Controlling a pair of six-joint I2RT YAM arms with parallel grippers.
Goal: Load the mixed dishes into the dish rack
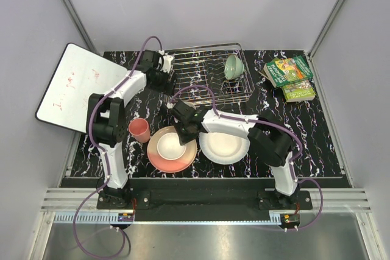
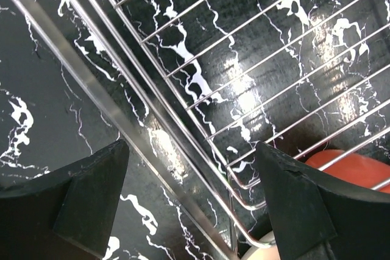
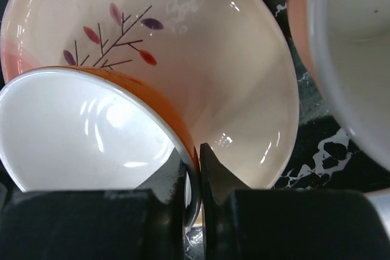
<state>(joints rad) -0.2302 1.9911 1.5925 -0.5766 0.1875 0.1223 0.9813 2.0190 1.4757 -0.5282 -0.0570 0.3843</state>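
The right gripper carries the bowl up, outward and then down onto the bare wires beside the pale green bowl next, since that spot stands empty.
The dish rack stands at the back centre with the pale green bowl in its right end. My left gripper is open at the rack's left side and straddles its wire rim; something orange, perhaps the orange mug, shows behind the bars. My right gripper is shut on the rim of the orange-and-white bowl, which is held above the pink plate with its sprig motif. The white plate lies to the right. The pink cup stands to the left.
A whiteboard lies at the far left, partly over the table's edge. Green-covered books lie at the back right. A pink-sided vessel's edge is close on the right in the right wrist view.
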